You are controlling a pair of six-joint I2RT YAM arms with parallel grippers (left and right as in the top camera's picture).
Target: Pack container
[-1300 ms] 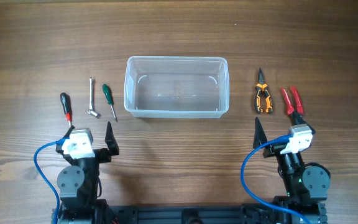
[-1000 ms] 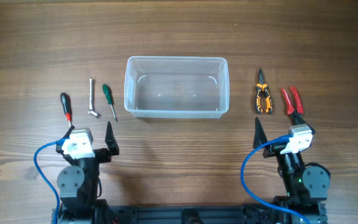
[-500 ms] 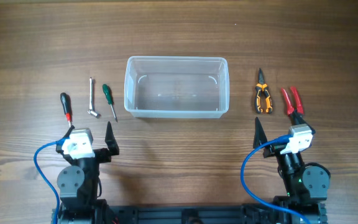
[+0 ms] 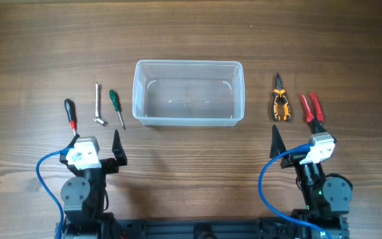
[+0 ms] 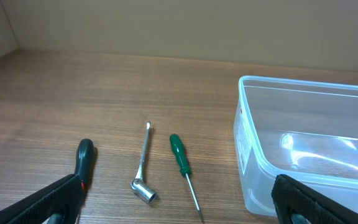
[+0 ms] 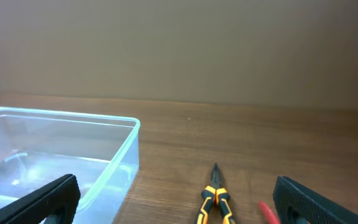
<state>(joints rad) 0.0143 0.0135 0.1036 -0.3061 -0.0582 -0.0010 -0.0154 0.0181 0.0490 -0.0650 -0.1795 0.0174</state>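
The robot's right gripper will reach outward and tip down onto the orange pliers' handle nearer the container, because that handle is outward of the gripper's fingers and below them.
The container (image 4: 138, 93) is a clear, empty plastic tub at the table's middle; it also shows in the left wrist view (image 5: 303, 84) and the right wrist view (image 6: 61, 116). Left of it lie a black-and-red screwdriver (image 4: 69, 113), a silver socket wrench (image 4: 98, 105) and a green screwdriver (image 4: 117, 107). Right of it lie orange-and-black needle-nose pliers (image 4: 281, 103) and red pliers (image 4: 312, 107). My left gripper (image 4: 95, 137) is open and empty, near the table's front, short of the left tools. My right gripper (image 4: 298, 133) is open and empty, short of the pliers.
The left wrist view shows the black screwdriver (image 5: 84, 158), wrench (image 5: 143, 165) and green screwdriver (image 5: 182, 162) between the fingers (image 5: 176, 208). The right wrist view shows the orange pliers (image 6: 215, 199) and a red handle tip (image 6: 267, 213) between the fingers (image 6: 176, 205). Blue cables loop by both arm bases.
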